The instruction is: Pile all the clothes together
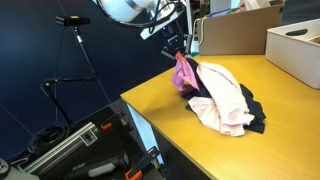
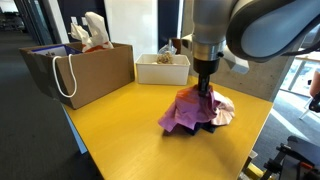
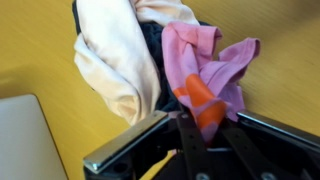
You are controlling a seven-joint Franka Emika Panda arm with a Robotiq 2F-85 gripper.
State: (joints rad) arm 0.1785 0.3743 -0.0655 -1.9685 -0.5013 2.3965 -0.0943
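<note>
The magenta cloth hangs at the end of the heap, so my gripper needs to carry it across the pile and down over the pale pink garment (image 1: 225, 95) (image 3: 115, 55) to release it.
A pile of clothes lies on the yellow table (image 1: 180, 125): a pale pink garment (image 1: 225, 95) over a dark navy one (image 1: 255, 122). My gripper (image 1: 181, 52) is shut on a magenta cloth with an orange patch (image 1: 184, 72) and holds it at the pile's near end, its lower part hanging onto the pile. In an exterior view the gripper (image 2: 205, 88) pinches the magenta cloth (image 2: 185, 112) on top of the heap. In the wrist view the fingers (image 3: 203, 120) clamp the orange patch (image 3: 200, 100); the pale garment (image 3: 115, 55) lies to the left.
A brown cardboard box (image 2: 85, 68) and a white box (image 2: 163, 68) stand at the table's back. The cardboard box (image 1: 235, 30) and the white box (image 1: 295, 50) stand near the far edge. A tripod (image 1: 75, 45) and equipment (image 1: 80, 145) stand beside the table.
</note>
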